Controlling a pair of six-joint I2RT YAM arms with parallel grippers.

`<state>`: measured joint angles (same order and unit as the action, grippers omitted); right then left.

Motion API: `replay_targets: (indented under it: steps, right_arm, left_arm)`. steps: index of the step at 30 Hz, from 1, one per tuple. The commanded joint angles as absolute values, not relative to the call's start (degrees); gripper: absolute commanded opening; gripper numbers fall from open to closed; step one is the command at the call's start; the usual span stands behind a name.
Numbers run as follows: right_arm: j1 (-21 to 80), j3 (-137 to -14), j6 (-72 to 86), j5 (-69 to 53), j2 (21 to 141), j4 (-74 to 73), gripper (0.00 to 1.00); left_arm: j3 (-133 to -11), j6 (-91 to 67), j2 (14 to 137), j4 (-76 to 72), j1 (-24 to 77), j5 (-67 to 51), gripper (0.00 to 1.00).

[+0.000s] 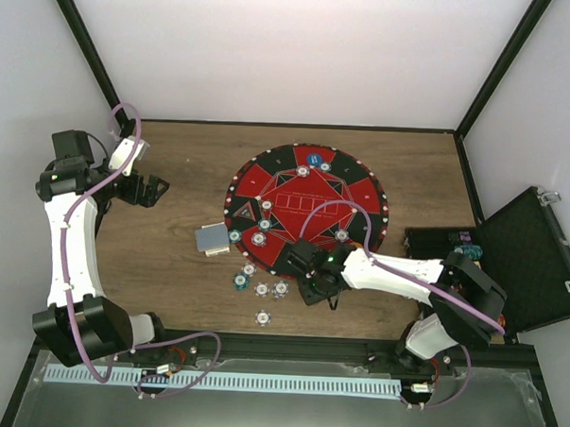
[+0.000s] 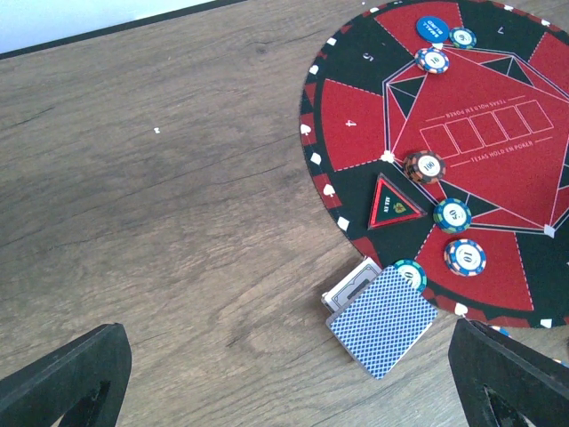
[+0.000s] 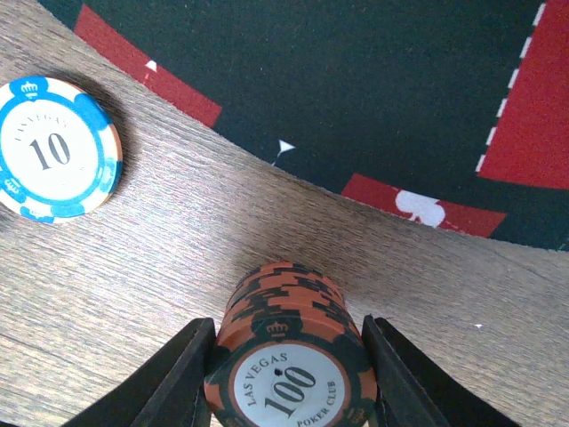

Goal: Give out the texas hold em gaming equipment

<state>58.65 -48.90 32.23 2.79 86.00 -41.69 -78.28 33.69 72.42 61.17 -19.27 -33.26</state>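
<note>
The robot's right hand will move up and outward across the mat next, then down onto the black sector (image 1: 338, 168) beside the blue button disc to let go, because the sector lies bare.
My right gripper (image 1: 320, 289) is shut on a short stack of orange-and-black "100" poker chips (image 3: 289, 378) over the wood, just off the near edge of the round red-and-black mat (image 1: 310, 177). A blue "10" chip (image 3: 55, 147) lies to its left. Several more chips (image 1: 261, 289) lie on the wood by the mat's near-left edge. Chips (image 2: 452, 214) and a blue button disc (image 2: 433, 27) sit on the mat. A blue-backed card deck (image 2: 382, 320) lies at the mat's left edge. My left gripper (image 1: 149, 191) is open and empty, high over bare wood to the left.
An open black case (image 1: 529, 257) stands at the right edge, with a dark tray (image 1: 440, 244) holding a few chips beside it. A red triangle marker (image 2: 394, 203) lies on the mat. Walls enclose the table on three sides.
</note>
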Motion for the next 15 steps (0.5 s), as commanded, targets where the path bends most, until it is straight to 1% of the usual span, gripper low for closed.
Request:
replay_targets:
  steps: [1, 11, 15]
  right_arm:
    - [59.05, -49.8, 32.53, 3.52, 85.09, -42.47, 0.39]
    - [59.03, -51.86, 32.21, 4.61, 84.11, -44.65, 0.29]
    - [59.06, -53.06, 32.06, 4.79, 83.94, -45.15, 0.23]
  left_arm:
    - [-79.01, 34.66, 72.07, 60.73, -19.61, -33.74, 1.0]
    - [-78.93, 34.48, 72.09, 60.7, -19.6, -34.01, 1.0]
    - [-78.93, 34.54, 72.03, 60.66, -19.6, -33.9, 1.0]
